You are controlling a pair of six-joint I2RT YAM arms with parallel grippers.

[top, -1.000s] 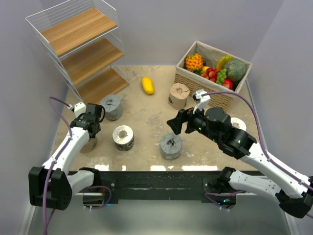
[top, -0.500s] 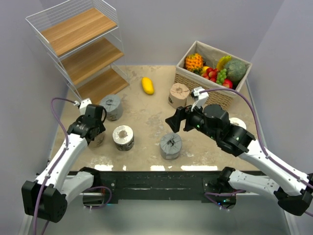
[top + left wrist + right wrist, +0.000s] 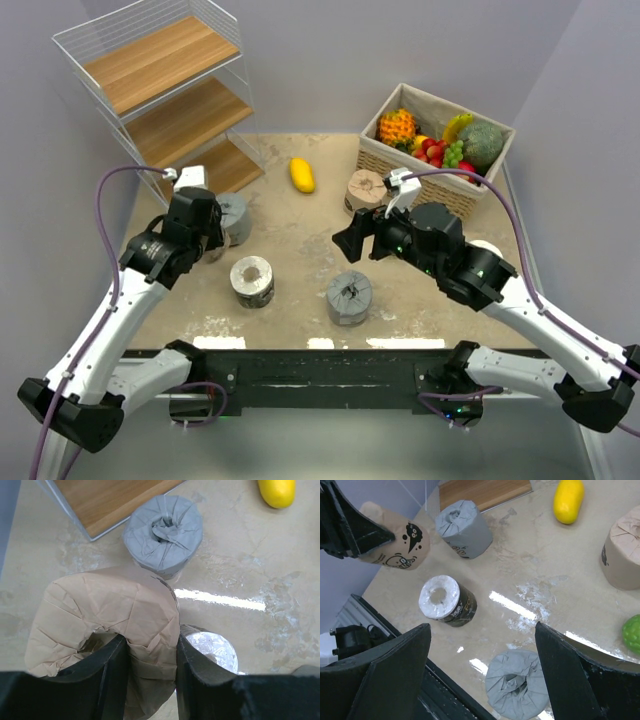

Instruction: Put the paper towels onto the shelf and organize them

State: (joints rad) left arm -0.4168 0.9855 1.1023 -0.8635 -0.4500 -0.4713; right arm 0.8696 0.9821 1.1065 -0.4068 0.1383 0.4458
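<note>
The empty top board is above and outward of my left gripper, so I will lift the gripper outward and let go of the tan roll on the top board's wall-side end [image 3: 114, 87].
My left gripper [image 3: 207, 240] is shut on a tan wrapped paper towel roll [image 3: 110, 615] and holds it above the table, near the shelf's lowest board [image 3: 110, 500]. The roll's cartoon print shows in the right wrist view [image 3: 395, 542]. The white wire shelf [image 3: 170, 95] stands at the far left. A grey roll [image 3: 235, 215] sits just in front of it. A dark roll with a white top [image 3: 252, 280] and a second grey roll [image 3: 350, 297] stand near the front. My right gripper [image 3: 345, 240] is open and empty above that grey roll [image 3: 517, 690].
Another tan roll [image 3: 365, 192] stands against the wicker fruit basket [image 3: 400, 170] at the far right. A cream roll [image 3: 490, 248] is partly hidden behind my right arm. A yellow mango [image 3: 301, 174] lies mid-table. A green lime [image 3: 631, 634] shows in the right wrist view.
My left gripper has lifted the tan roll off the table and carried it away from the front edge, toward the shelf. My right gripper has drifted slightly left, still open.
</note>
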